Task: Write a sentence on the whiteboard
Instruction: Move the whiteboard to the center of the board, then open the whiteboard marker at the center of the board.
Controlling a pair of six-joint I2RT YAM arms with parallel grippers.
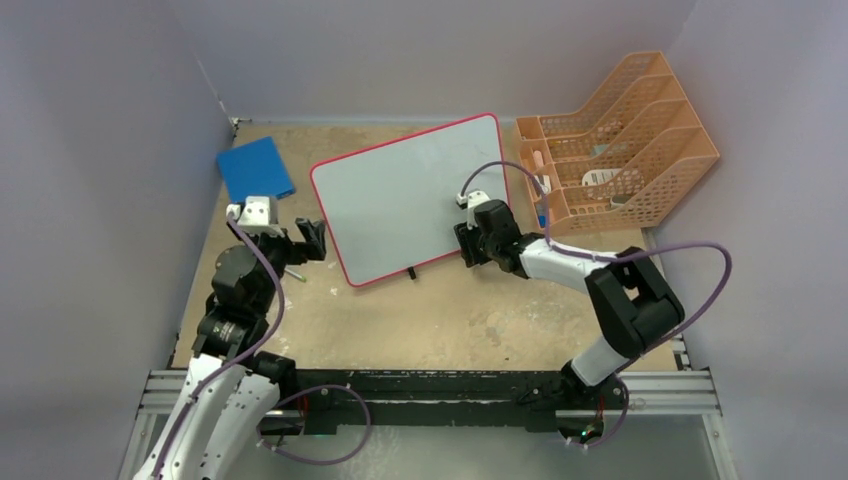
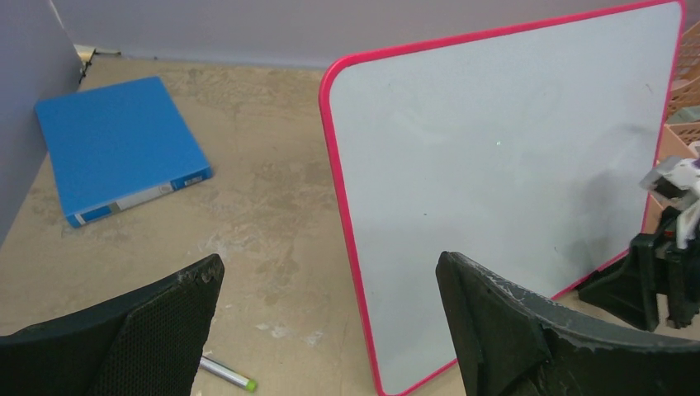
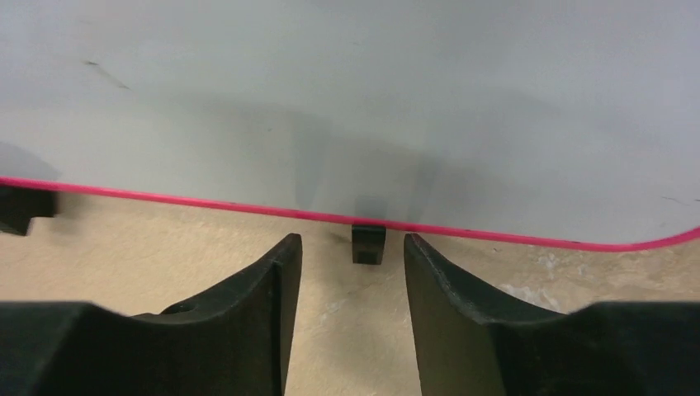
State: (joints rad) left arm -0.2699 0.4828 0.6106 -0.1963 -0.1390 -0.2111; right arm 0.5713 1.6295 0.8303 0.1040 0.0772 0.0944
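Observation:
The marker's silver body (image 1: 292, 272) (image 2: 219, 370) is below my left gripper and to its left in the top view, so I need to move there, tilt down and lower my left gripper around it.
The whiteboard (image 1: 410, 195) with its red rim stands tilted on the table. Its white surface is blank; no green sentence shows in any view. My left gripper (image 1: 312, 240) is open and empty beside the board's left edge; in the left wrist view (image 2: 330, 268) the board (image 2: 495, 181) shows between its fingers. A silver marker with a green tip (image 2: 224, 374) lies on the table by the left finger. My right gripper (image 1: 465, 245) is open and empty, low at the board's near right edge. In the right wrist view (image 3: 352, 241) it faces the board's (image 3: 347, 99) black foot (image 3: 368, 244).
A blue binder (image 1: 255, 168) lies flat at the back left. An orange file rack (image 1: 615, 140) with a few small items stands at the back right, close to the board's right edge. Grey walls enclose the table on three sides.

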